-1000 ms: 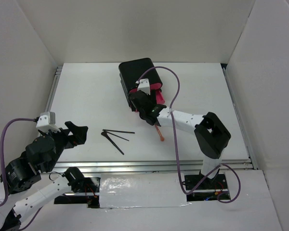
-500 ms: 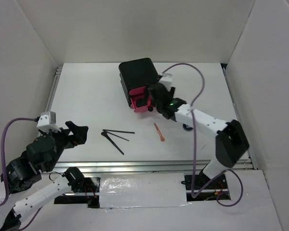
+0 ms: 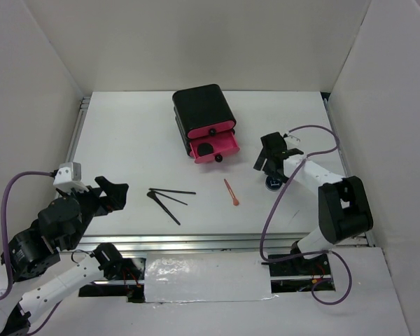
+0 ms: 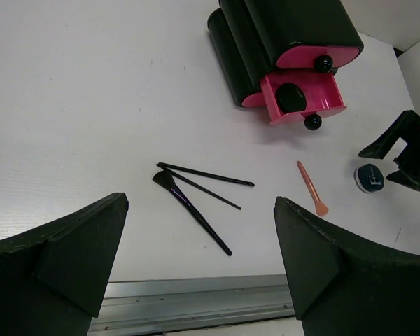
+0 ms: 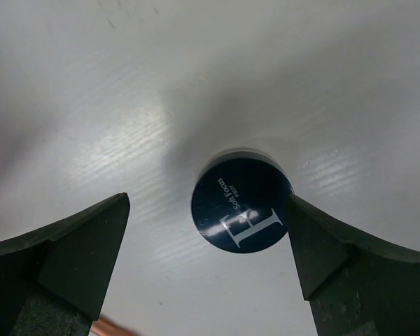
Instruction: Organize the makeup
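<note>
My right gripper will next shift to the right in the wrist view, then lower around the dark blue round jar (image 3: 274, 183) (image 5: 242, 201), since the lid is off-center by one fingertip.
Three thin black brushes (image 3: 169, 197) lie fanned at the front middle of the table and show in the left wrist view (image 4: 196, 194). An orange-pink stick (image 3: 231, 192) lies to their right (image 4: 311, 187). A round black compact (image 3: 204, 148) sits in the open pink drawer (image 4: 290, 95). A dark blue round jar (image 3: 272, 185) stands at the right (image 5: 242, 201). My right gripper (image 3: 269, 165) is open just above the jar, one finger on each side (image 5: 207, 203). My left gripper (image 3: 115, 195) is open and empty at the front left (image 4: 201, 203). The clear tube and small bottle are out of view.
The black chest (image 3: 199, 108) with pink drawers stands at the back middle, its lower drawer (image 3: 213, 149) pulled out. White walls enclose the table on three sides. A metal rail (image 3: 217, 241) runs along the front edge.
My right gripper has moved away from the chest's drawer, to the right and forward, and now hangs over the dark blue jar. The drawer stays open with the compact inside. The left arm has not moved.
</note>
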Robot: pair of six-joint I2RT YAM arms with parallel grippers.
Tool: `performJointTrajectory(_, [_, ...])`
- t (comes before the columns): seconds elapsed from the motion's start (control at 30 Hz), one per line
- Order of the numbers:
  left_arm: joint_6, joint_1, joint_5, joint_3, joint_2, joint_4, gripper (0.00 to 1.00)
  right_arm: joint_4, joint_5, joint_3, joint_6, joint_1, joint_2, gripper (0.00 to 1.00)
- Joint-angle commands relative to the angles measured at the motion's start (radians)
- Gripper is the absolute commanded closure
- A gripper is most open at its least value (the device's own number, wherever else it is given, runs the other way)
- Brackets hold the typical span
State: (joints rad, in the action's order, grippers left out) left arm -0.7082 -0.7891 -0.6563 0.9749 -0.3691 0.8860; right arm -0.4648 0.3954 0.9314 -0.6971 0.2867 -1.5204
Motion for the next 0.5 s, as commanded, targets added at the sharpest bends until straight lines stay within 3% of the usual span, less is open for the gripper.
performJointTrajectory(0.0, [0.009, -0.007, -0.009, 0.001, 0.015, -0.032, 0.01, -0.028, -0.020, -0.012, -0.010, -0.004, -0.014, 0.00])
performJointTrajectory(0.27, [0.010, -0.007, -0.006, 0.002, 0.004, -0.030, 0.01, -0.006, -0.085, -0.048, -0.010, -0.058, -0.032, 0.00])
performJointTrajectory(0.47, [0.012, -0.009, -0.006, 0.001, 0.015, -0.033, 0.01, -0.101, -0.122, 0.024, 0.015, -0.070, -0.079, 0.00])
